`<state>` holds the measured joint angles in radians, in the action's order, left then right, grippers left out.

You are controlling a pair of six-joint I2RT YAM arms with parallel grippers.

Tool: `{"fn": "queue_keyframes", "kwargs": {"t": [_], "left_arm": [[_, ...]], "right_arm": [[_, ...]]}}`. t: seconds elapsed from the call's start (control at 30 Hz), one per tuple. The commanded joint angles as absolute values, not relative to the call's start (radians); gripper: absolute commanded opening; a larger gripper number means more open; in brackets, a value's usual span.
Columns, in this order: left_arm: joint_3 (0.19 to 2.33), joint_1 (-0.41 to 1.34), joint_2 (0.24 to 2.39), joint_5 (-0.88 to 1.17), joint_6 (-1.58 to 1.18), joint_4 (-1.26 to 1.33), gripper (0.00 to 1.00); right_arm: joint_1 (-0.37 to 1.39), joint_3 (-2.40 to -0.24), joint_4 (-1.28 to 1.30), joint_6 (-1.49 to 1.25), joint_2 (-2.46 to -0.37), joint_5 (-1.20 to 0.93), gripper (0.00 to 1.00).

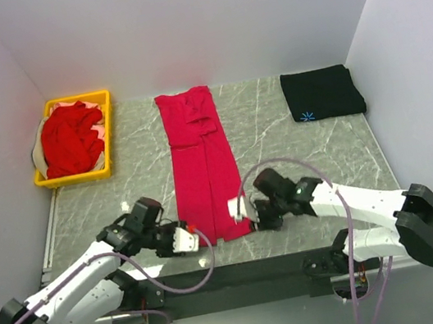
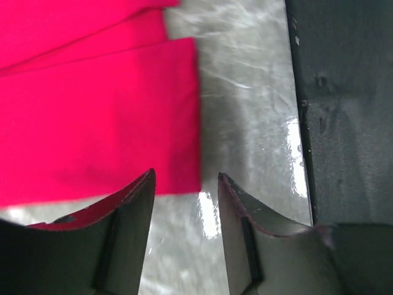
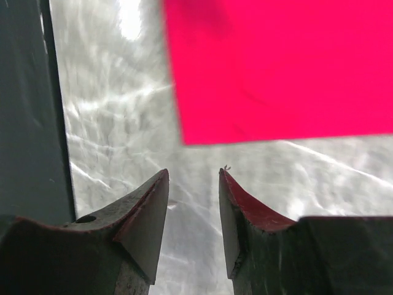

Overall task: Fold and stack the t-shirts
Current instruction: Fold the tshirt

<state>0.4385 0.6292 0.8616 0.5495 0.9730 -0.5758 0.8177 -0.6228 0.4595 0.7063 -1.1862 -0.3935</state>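
Observation:
The red t-shirt's near corner is past the open fingers of my right gripper, so my right gripper needs to move down and to the left in the top view next, onto that corner.
A bright red t-shirt lies folded into a long narrow strip down the middle of the table. My left gripper is open and empty at its near left corner; that corner shows in the left wrist view just past the fingertips. My right gripper is open and empty at the near right corner, seen in the right wrist view. A folded black t-shirt lies at the back right. More red shirts are heaped in the basket.
A yellow plastic basket stands at the back left. The marbled grey table ends at a dark front rail close behind both grippers. White walls close in the back and sides.

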Motion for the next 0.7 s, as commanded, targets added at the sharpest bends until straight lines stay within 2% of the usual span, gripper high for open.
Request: {"fn": "queue_keyframes", "kwargs": {"t": [0.0, 0.33, 0.57, 0.67], "left_arm": [[0.384, 0.704, 0.893, 0.474, 1.043, -0.39, 0.48], [0.344, 0.744, 1.026, 0.407, 1.054, -0.229, 0.48], [0.38, 0.745, 1.129, 0.406, 1.095, -0.291, 0.41], [0.388, 0.749, 1.135, 0.423, 1.117, -0.33, 0.32]], "right_arm": [[0.908, -0.539, 0.279, 0.85, -1.144, -0.295, 0.46], [0.985, -0.45, 0.078, 0.989, -1.187, -0.239, 0.48], [1.014, -0.497, 0.185, 1.087, -1.252, -0.267, 0.45], [1.028, -0.509, 0.215, 1.097, -1.272, -0.265, 0.31]]}}
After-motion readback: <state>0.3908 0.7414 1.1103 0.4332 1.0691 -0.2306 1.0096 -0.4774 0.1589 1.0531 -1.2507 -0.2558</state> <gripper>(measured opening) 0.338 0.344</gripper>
